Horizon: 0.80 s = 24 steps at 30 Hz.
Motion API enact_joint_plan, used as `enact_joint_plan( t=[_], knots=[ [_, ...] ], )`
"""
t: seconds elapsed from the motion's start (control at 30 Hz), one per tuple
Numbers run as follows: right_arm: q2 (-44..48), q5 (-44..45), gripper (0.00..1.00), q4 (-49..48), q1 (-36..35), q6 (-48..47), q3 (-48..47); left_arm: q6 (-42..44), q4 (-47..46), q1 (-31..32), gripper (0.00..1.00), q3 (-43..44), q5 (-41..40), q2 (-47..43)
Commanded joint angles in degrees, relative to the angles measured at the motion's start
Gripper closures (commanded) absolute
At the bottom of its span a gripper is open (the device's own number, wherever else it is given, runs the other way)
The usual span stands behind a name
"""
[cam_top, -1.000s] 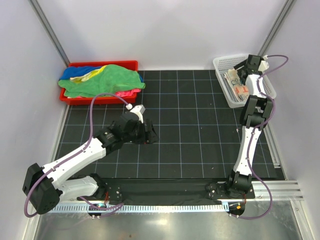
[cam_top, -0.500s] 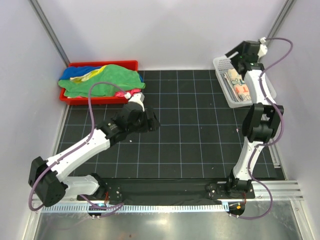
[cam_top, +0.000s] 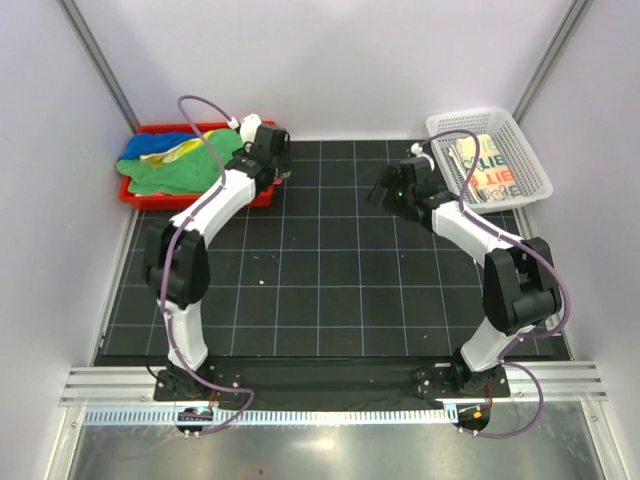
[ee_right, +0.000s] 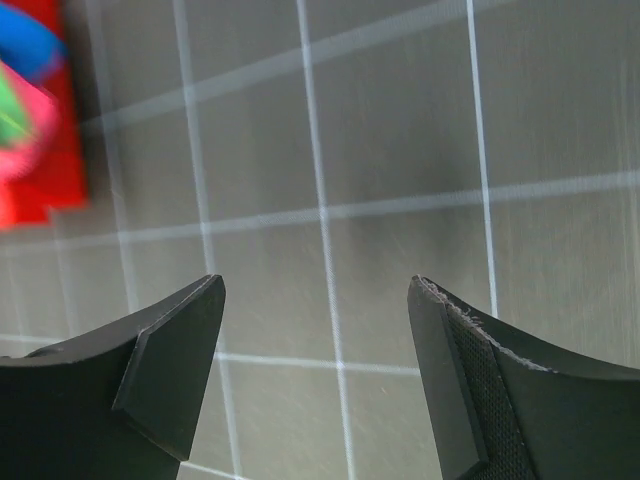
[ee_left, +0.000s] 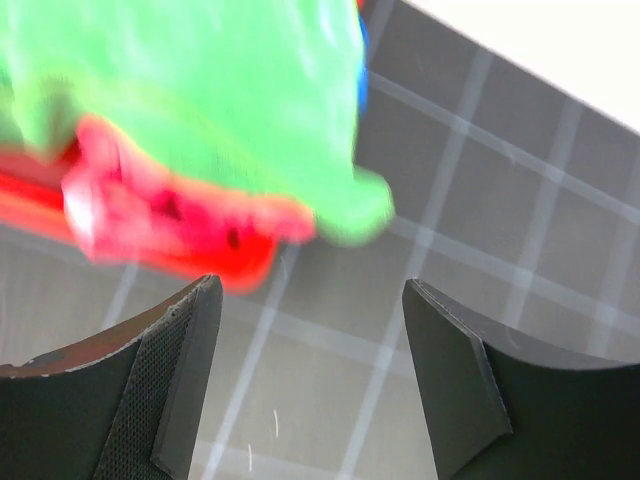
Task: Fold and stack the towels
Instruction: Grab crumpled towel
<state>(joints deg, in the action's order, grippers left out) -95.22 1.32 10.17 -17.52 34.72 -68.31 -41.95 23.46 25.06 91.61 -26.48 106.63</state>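
Note:
The left gripper moves down next onto the green towel's near corner at the tray's end, since that corner sticks out past the tray's rim over bare mat.
The towels lie in two places. A heap with a green towel [cam_top: 175, 172] on top, blue [cam_top: 150, 143] and yellow [cam_top: 185, 150] showing, fills the red tray [cam_top: 135, 197]. A folded cream towel with printed letters [cam_top: 487, 166] lies in the white mesh basket [cam_top: 535, 180]. My left gripper [cam_top: 272, 150] hovers open at the tray's right end. In its wrist view the green towel [ee_left: 200, 90] and a pink towel [ee_left: 130, 210] lie just ahead of the empty open left gripper [ee_left: 310, 380]. My right gripper [cam_top: 383, 190] is open over the mat, left of the basket, and the right gripper [ee_right: 315, 375] holds nothing.
A black gridded mat [cam_top: 330, 280] covers the table between the tray and the basket. Grey walls close in at the back and sides. The tray's corner [ee_right: 40, 160] shows far left in the right wrist view.
My left arm swung from the middle of the mat back to the tray's right end. My right arm came out of the basket and moved left over the mat, empty.

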Motion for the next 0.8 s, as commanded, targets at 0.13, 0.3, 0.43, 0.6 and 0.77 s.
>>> enact_joint_plan(
  t=[0.13,0.3,0.43,0.6,0.77],
  knots=[
    [4.4,-1.6,0.2,-9.8,-3.7,-1.0,6.8,9.1,0.0,-3.7,0.23,18.2,-4.4,14.7],
    [2.6,-1.6,0.2,-9.7,-5.1,-1.2,5.9,9.5,3.3,-3.8,0.25,24.0,-3.9,18.7],
    [1.8,-1.8,0.2,-9.8,-5.4,-1.1,5.8,7.9,4.0,-3.8,0.28,22.6,-4.3,18.5],
    [1.2,-2.0,0.21,-9.8,-5.7,-1.0,5.6,6.9,6.0,-3.8,0.3,21.9,-4.3,18.4],
    [0.7,-2.1,0.21,-9.9,-5.9,-0.9,5.3,6.4,4.8,-3.8,0.32,17.5,-4.7,15.5]
  ],
)
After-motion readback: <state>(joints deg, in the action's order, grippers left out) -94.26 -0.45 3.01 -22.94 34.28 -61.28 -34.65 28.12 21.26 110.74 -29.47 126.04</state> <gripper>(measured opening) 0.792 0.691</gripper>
